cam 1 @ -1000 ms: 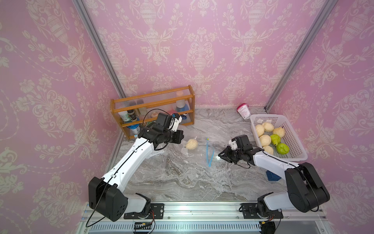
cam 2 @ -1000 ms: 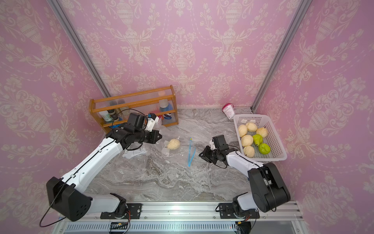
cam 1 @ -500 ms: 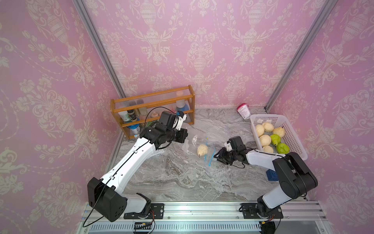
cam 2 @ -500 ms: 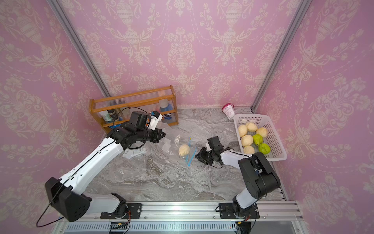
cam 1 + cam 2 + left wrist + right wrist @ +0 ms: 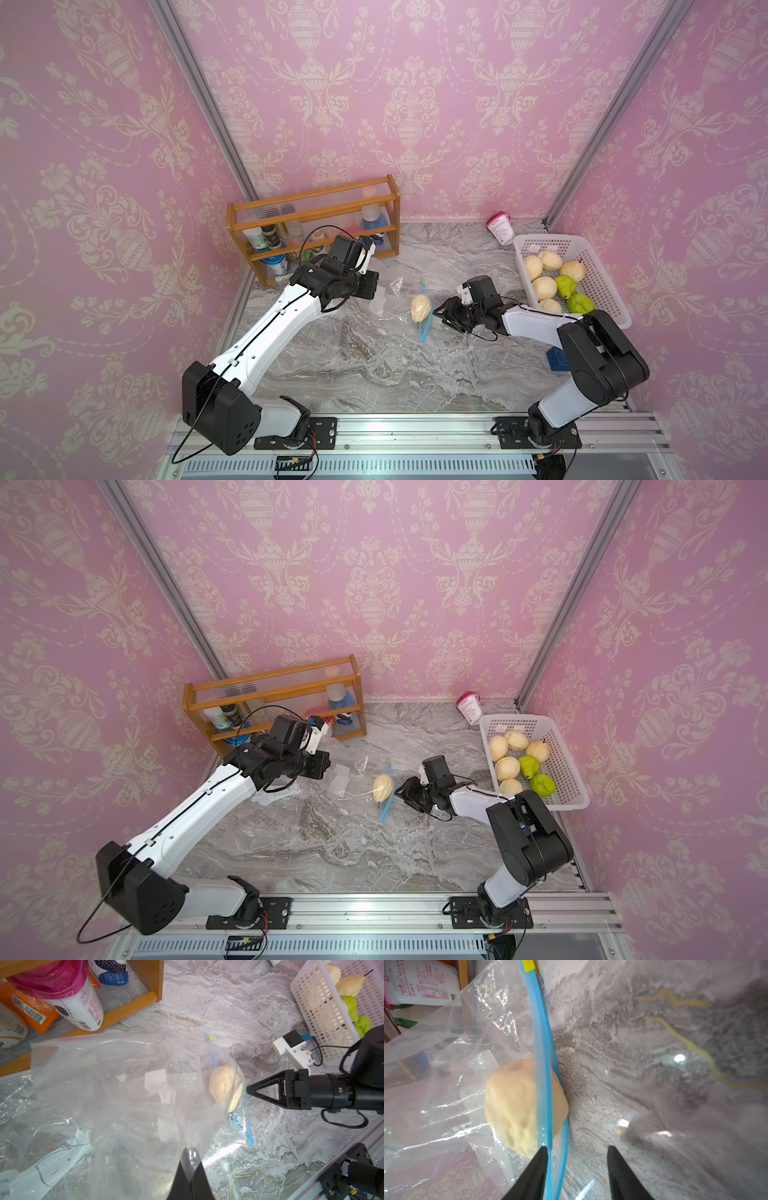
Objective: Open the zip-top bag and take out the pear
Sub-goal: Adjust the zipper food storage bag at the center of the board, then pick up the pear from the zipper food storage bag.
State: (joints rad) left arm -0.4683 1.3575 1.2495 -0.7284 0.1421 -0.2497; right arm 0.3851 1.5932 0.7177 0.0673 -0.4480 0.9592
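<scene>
My left gripper, shut above the marble tabletop, should next lower slightly and release the bag's raised film over it.
The clear zip-top bag [image 5: 384,297] [image 5: 345,779] lies slanted over the marble, its blue zip strip [image 5: 426,324] [image 5: 542,1043] toward the right arm. My left gripper [image 5: 191,1154] [image 5: 372,286] is shut on the bag's film [image 5: 116,1076] at the end away from the zip and holds it raised. The pale yellow pear [image 5: 419,307] [image 5: 382,787] [image 5: 225,1086] [image 5: 517,1105] rests inside, right at the zip mouth. My right gripper [image 5: 577,1148] [image 5: 441,314] [image 5: 248,1089] stands open just right of the pear. The zip strip runs between its jaws, close to one finger.
A white basket [image 5: 615,299] with several yellow and green pears stands at the right. A wooden rack [image 5: 311,212] of jars and cups stands at the back left, a pink-lidded cup [image 5: 500,228] at the back. A blue block [image 5: 557,359] lies by the right arm. More plastic film [image 5: 274,798] lies under the left arm.
My left gripper has kept the bag's end raised and hardly moved, and the pear has slid to the zip mouth. My right gripper has opened and shifted left toward the pear.
</scene>
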